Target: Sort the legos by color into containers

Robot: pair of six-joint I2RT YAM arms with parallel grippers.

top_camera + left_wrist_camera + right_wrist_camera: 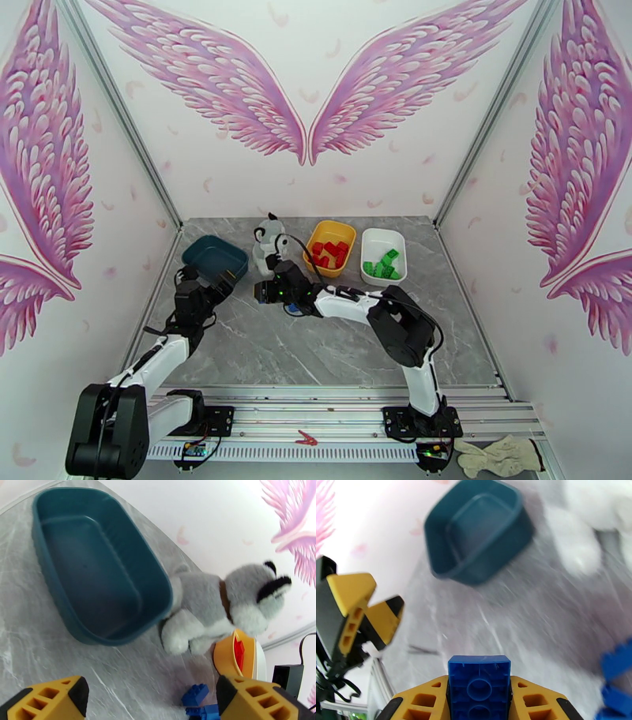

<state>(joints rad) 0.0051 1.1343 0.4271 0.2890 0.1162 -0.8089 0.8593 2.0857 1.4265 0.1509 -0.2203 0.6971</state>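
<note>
My right gripper should next carry the blue lego across over the teal tray's bottom and release it, as the teal tray (212,258) beyond its fingers is free of red and green legos.
The dark teal tray (212,258) (98,570) (478,531) stands empty at the back left. Red legos (330,253) lie in the yellow tray (341,232) (225,657), and green legos (385,265) lie in the white tray (371,241). Loose blue legos (294,309) (195,695) (618,685) lie on the table below the plush dog. My right gripper (261,291) (479,695) is shut on a blue lego (479,679), raised right of the teal tray. My left gripper (227,284) (152,705) is open with nothing between its fingers, near the teal tray's front corner.
A grey-and-white plush dog (268,241) (221,602) sits between the teal and yellow trays, just clear of the teal tray's rim. In the right wrist view the left gripper's fingers (367,610) show at the left. Bare marble table (316,355) spreads in front.
</note>
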